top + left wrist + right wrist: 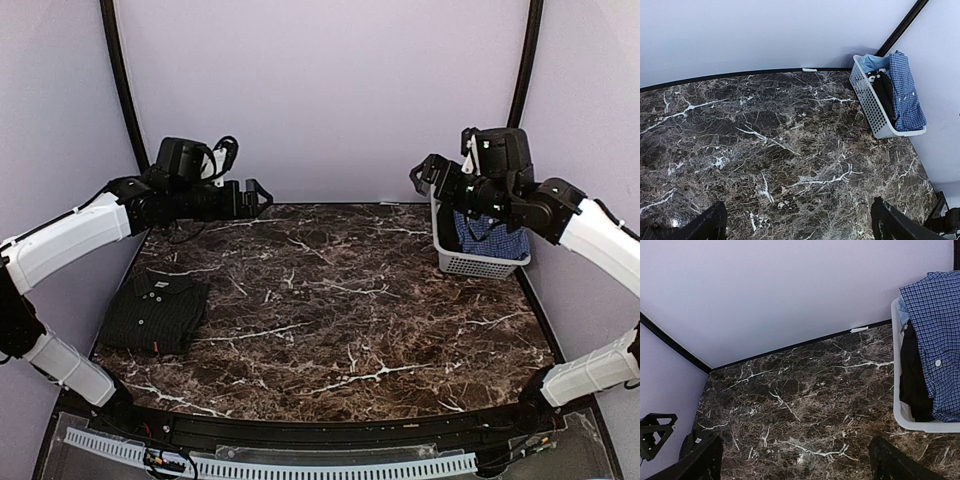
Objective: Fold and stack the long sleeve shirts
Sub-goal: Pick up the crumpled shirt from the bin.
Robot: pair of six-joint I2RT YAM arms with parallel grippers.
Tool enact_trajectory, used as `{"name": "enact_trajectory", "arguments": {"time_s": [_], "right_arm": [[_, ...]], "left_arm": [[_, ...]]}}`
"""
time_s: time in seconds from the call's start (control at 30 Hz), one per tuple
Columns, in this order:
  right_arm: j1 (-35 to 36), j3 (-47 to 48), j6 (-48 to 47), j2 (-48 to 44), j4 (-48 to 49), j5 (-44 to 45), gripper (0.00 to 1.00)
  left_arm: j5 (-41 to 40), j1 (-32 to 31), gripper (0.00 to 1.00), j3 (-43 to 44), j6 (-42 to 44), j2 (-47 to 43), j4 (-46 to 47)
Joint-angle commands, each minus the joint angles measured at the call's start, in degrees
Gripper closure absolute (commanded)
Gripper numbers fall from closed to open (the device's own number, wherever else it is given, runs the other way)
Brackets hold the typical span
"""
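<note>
My right gripper is to go down toward the right in its wrist view, to the blue check shirt in the basket [492, 238] [939, 344], before I start folding.
A near-black long sleeve shirt [155, 312] lies folded flat at the table's left side, with a small orange tag at its near edge. A blue check long sleeve shirt [492, 240] hangs crumpled in the white basket [478, 263] at the back right; it also shows in the left wrist view [906, 95] and the right wrist view [936, 335]. My left gripper [262, 198] is raised over the back left, open and empty, its jaws wide [797, 225]. My right gripper [418, 175] is raised beside the basket, open and empty [795, 460].
The basket [866, 102] also holds a dark cloth [912, 377] and a light blue cloth [872, 62]. The marble table [330, 300] is ringed by lilac walls. A white slatted strip [270, 465] runs along the near edge.
</note>
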Motion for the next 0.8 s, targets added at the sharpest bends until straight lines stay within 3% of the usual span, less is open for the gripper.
{"name": "enact_trajectory", "arguments": {"time_s": [0.0,0.2,0.53,0.77], "right_arm": [[-0.45,-1.11,-3.09,-0.6,0.87,4.79,0.01],[-2.75,0.53,-9.05,3.15,2.32,1.7,0.01],[-16.39,3.55,-12.74,13.83,6.35,-3.26,0.01],[-25.66,8.33,-14.23,25.49,8.85,-6.0,0.08]], "left_arm": [[1.34,-0.17,0.01,-1.02,1.39,0.38,-1.66],[3.8,-0.12,0.01,0.22,1.78,1.68,-2.88],[6.05,-0.12,0.01,-0.21,2.43,0.87,-6.26],[8.2,-0.12,0.01,-3.66,2.97,-1.73,-6.44]]}}
